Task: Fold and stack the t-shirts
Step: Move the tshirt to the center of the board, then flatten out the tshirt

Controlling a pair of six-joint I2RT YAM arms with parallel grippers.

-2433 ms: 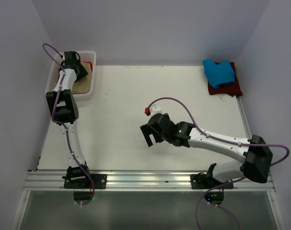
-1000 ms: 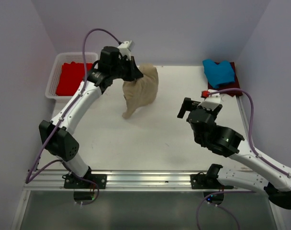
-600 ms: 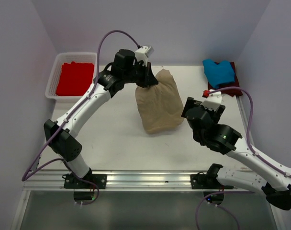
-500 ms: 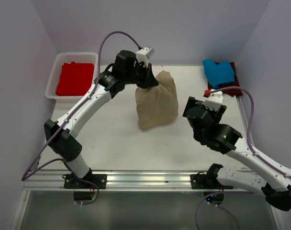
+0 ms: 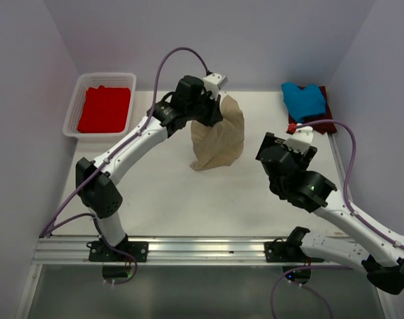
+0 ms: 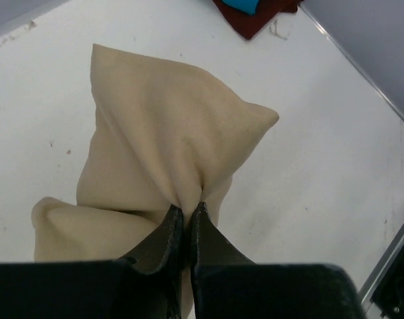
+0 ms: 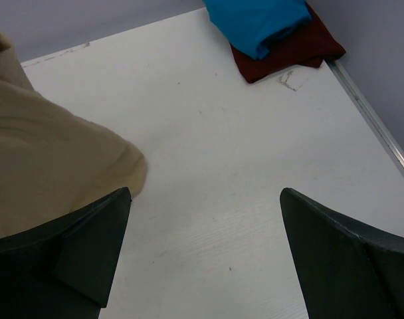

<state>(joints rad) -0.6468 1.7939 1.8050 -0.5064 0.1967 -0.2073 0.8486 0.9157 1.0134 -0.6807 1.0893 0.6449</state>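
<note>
Only the lower end of the tan t-shirt is on the table, so my left gripper will pull the t-shirt back and down toward the metal bar next.
My left gripper is shut on the tan t-shirt and holds it hanging over the table's middle, its lower end clear of the table. In the left wrist view my gripper pinches a bunch of the tan cloth. My right gripper is open and empty just right of the tan shirt; in the right wrist view the gripper has the shirt's edge at its left. The blue t-shirt lies on the maroon one at the far right corner. The red t-shirt lies in the basket.
The white lattice basket stands at the far left corner. Purple walls close in the table at left, back and right. A metal rail runs along the near edge. The blue and maroon shirts also show in the right wrist view.
My left gripper has carried the tan shirt from the basket to the table's middle and a little further right. The right arm swung right and now faces the shirt.
</note>
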